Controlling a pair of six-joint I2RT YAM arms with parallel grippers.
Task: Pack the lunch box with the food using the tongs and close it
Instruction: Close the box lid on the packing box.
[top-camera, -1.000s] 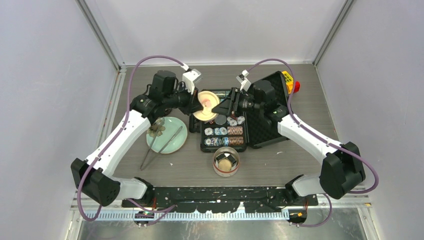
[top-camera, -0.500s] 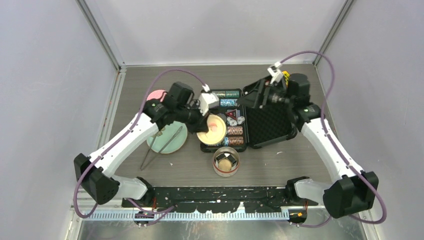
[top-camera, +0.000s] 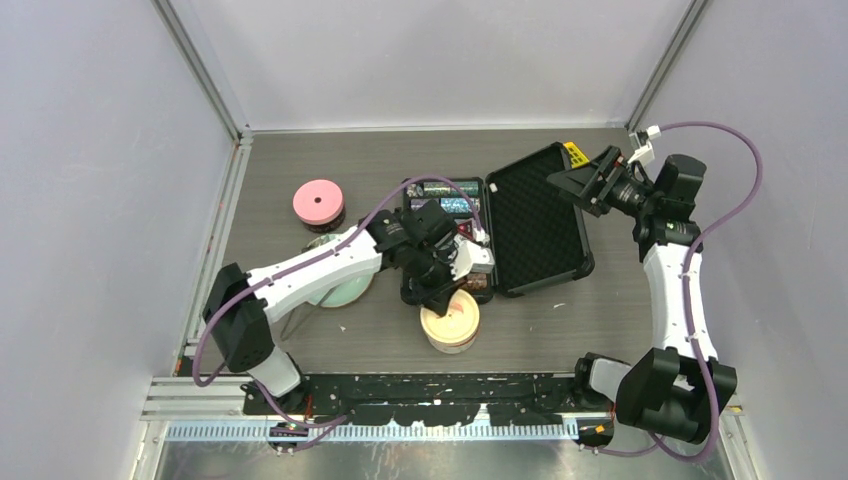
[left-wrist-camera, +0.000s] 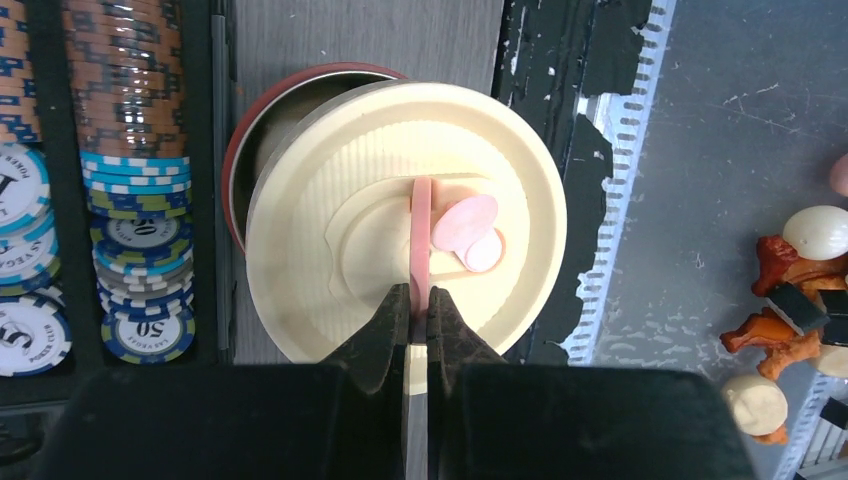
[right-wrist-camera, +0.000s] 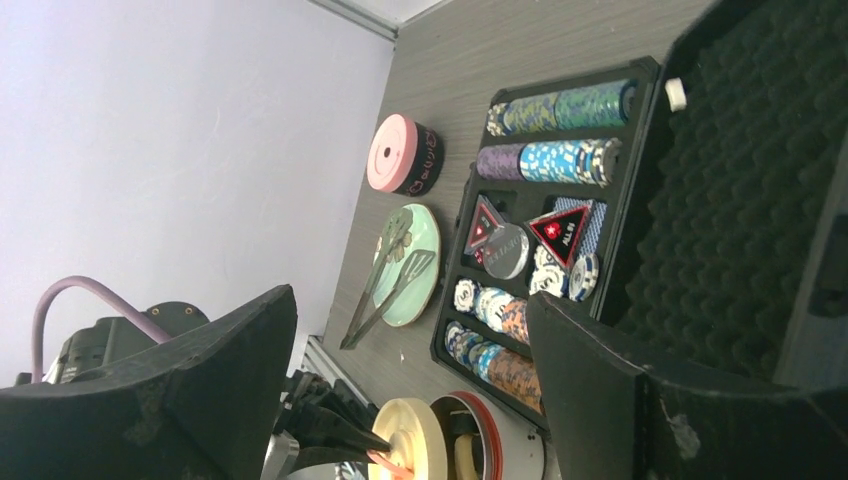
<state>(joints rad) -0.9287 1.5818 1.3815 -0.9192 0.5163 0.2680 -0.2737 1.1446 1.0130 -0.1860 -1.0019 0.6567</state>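
The left gripper moves down and toward the chip stacks next, seats the cream lid and releases it. The lid goes onto the tub's red rim (left-wrist-camera: 253, 120), which shows partly uncovered.
My left gripper (left-wrist-camera: 420, 305) is shut on the thin pink tab of the cream lid (left-wrist-camera: 330, 230). The lid hangs just over the red-rimmed tub (left-wrist-camera: 238, 130) of the lunch box, offset, so part of the rim shows. From above, the lid (top-camera: 450, 321) covers that tub near the table's front. The pink-lidded tub (top-camera: 318, 203) stands at the back left. The tongs (right-wrist-camera: 385, 290) lie across the mint-green plate (right-wrist-camera: 428, 250). My right gripper (top-camera: 588, 180) is open and empty, raised at the far right.
The black poker chip case (top-camera: 445, 205) lies open mid-table, its foam lid (top-camera: 535, 230) flat to the right. Chip stacks (left-wrist-camera: 125, 150) sit close beside the tub. Small orange, cream and dark pieces (left-wrist-camera: 790, 300) show beyond the front rail (left-wrist-camera: 590, 200).
The right gripper let go of the cream lid, opened and drew back to the far right. The left arm carried the lid from above the chip case down over the front tub.
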